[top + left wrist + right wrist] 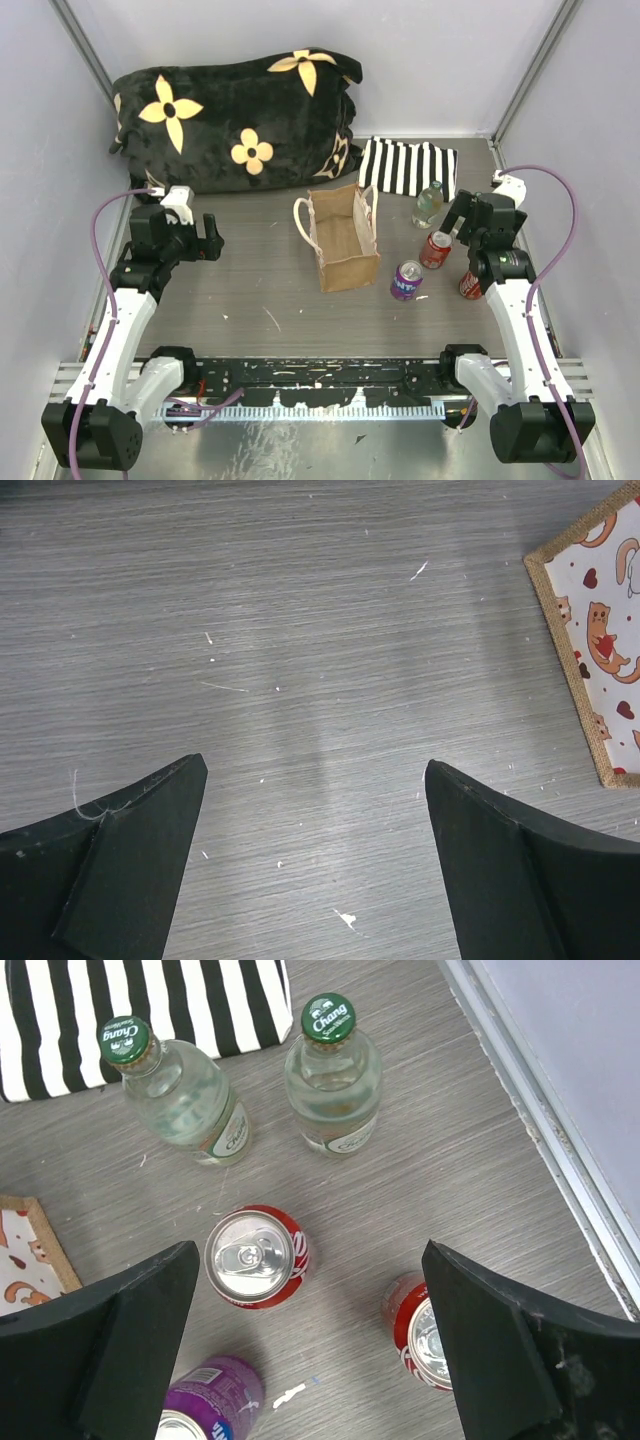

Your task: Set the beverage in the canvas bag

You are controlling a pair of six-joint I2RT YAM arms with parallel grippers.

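Observation:
My right gripper needs to move outward and down onto the green cap next, because the rail-side bottle's green cap (328,1018) is outward of the open fingers and below them.
The tan burlap canvas bag (343,240) stands open-topped at mid table, cream handles at each end. Its burlap-edged, cat-printed side shows in the left wrist view (600,630) and the right wrist view (25,1250). To its right stand a red can (435,249) (255,1257), a purple can (406,280) (205,1405), a second red can (470,285) (425,1335) and two green-capped clear bottles (185,1100) (333,1075). My right gripper (460,225) (310,1290) is open and empty above the cans. My left gripper (210,240) (315,770) is open and empty over bare table, left of the bag.
A flat black-and-white striped fabric piece (408,168) (140,1010) lies behind the bottles. A black plush roll with yellow flowers (235,115) fills the back left. The enclosure wall and its metal rail (540,1110) run close along the right.

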